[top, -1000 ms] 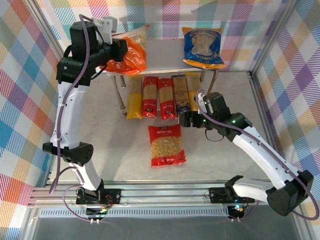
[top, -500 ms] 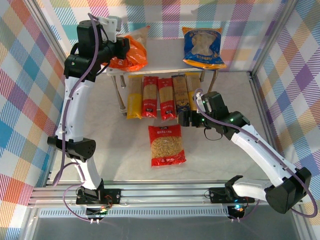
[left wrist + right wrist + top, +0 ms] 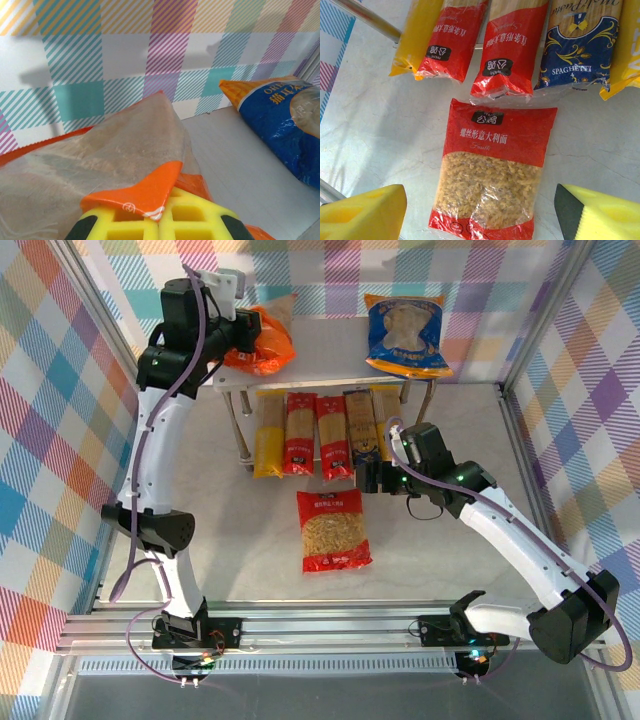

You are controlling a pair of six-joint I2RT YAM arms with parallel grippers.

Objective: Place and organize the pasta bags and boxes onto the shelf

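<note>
The left gripper lowers the orange bag's corner toward the shelf top plate point(image 3: 308, 352) next and releases it there, as the plate lies below my gripper.
On the left part of the shelf point(image 3: 330, 352) top plate, my left gripper point(image 3: 244, 336) is shut on a corner of the orange bag point(image 3: 268, 348). In the left wrist view its yellow fingers point(image 3: 195, 220) pinch the orange bag point(image 3: 125, 150), with the blue bag point(image 3: 280, 125) to the right. The blue bag point(image 3: 405, 335) lies on the right of the top plate. Five spaghetti packs lie under the shelf: yellow point(image 3: 268, 440), red point(image 3: 300, 432), red point(image 3: 333, 438), dark blue point(image 3: 360, 428), yellow point(image 3: 386, 420). The red bag point(image 3: 334, 530) lies flat on the table. My right gripper point(image 3: 370, 477) hovers open above the red bag point(image 3: 492, 170).
Checked walls and a metal frame enclose the table. The shelf's thin legs point(image 3: 240, 430) stand beside the yellow pack on the left. A bare strip of top plate point(image 3: 235, 160) separates the orange and blue bags. Open table surrounds the red bag.
My left arm has carried the orange bag back and right over the top plate, bunching it smaller. My right gripper has edged slightly left near the dark blue pack's end.
</note>
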